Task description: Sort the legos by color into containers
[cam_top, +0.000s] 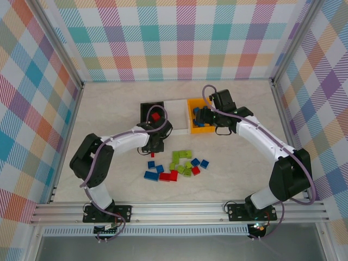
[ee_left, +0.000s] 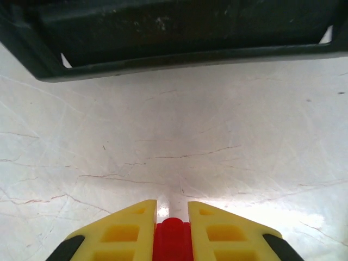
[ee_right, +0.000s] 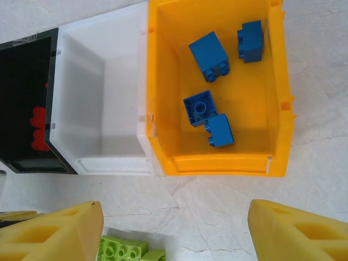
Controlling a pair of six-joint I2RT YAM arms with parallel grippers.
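The left gripper lifts its red lego next, carries it outward over the black bin and releases it, since red legos already lie inside that bin.
My left gripper [ee_left: 173, 217] is shut on a red lego [ee_left: 173, 242], low over the table just short of the black bin [ee_left: 179, 54]. From above, the left gripper [cam_top: 155, 142] sits at the black bin's [cam_top: 143, 114] near edge; a red lego [cam_top: 156, 116] lies inside. The white bin [ee_right: 92, 92] stands between it and the orange-yellow bin [ee_right: 217, 163], which holds several blue legos [ee_right: 209, 54]. My right gripper [ee_right: 175, 217] hangs open above that bin's near wall. Loose green legos [cam_top: 182, 160], blue legos [cam_top: 151, 175] and red legos [cam_top: 168, 175] lie at the table's middle.
Checkered walls and metal frame posts [cam_top: 277, 109] enclose the table. A rail [cam_top: 179, 209] runs along the near edge by the arm bases. Bare tabletop [cam_top: 103, 109] spreads left of the bins and behind them.
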